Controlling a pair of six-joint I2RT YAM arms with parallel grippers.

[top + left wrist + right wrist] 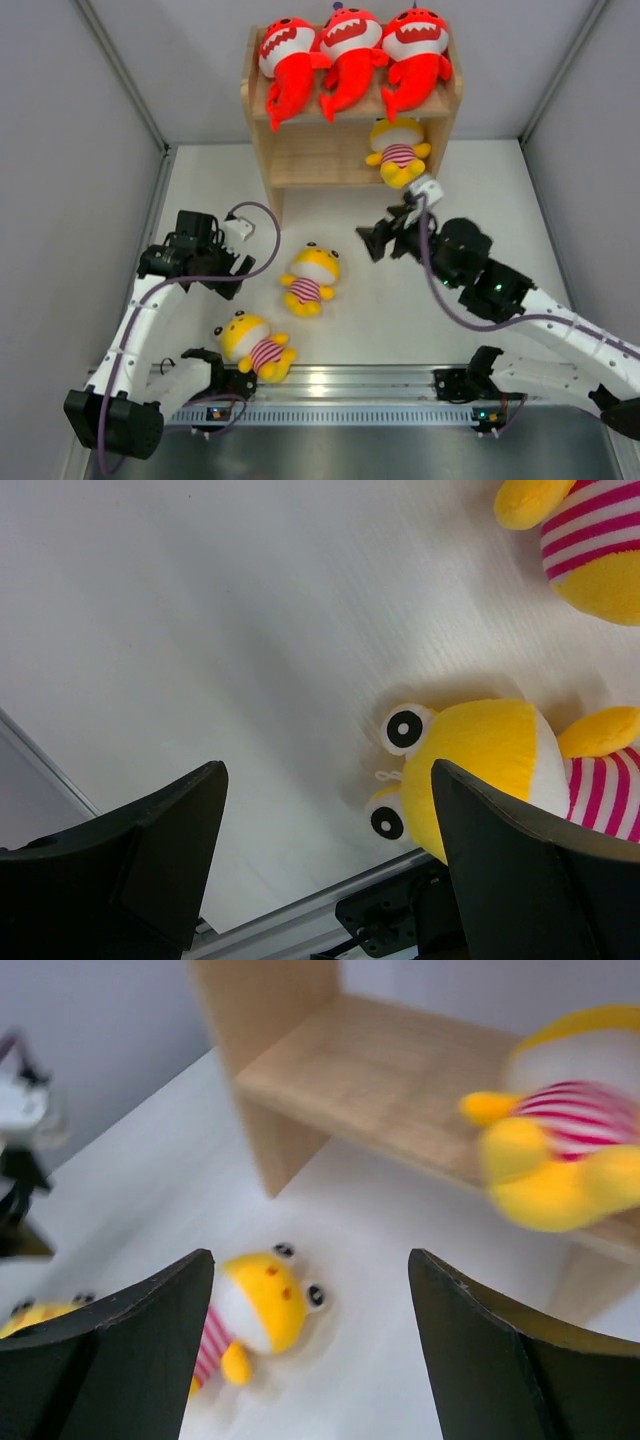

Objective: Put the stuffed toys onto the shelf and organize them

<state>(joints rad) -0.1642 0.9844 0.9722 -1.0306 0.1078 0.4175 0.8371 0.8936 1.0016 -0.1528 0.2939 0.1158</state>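
The shelf's lower level has bare board beside its yellow toy. My right gripper next tilts down and lowers to the middle yellow toy's leg beside the stripes.
Three red sharks (288, 60) (350, 52) (415, 55) lie in a row on the top tier of the wooden shelf (300, 150). One yellow striped toy (398, 150) sits on the lower tier, also in the right wrist view (570, 1150). Two more yellow toys lie on the table: one in the middle (312, 278) (260, 1305), one near the front rail (255, 345) (480, 760). My left gripper (222, 280) (328, 780) is open and empty above the table, beside the front toy. My right gripper (372, 243) (310, 1260) is open and empty, right of the middle toy.
A metal rail (350, 385) with the arm bases runs along the table's near edge. Grey walls close in the left, right and back. The shelf's lower tier (400, 1090) has bare board left of the yellow toy.
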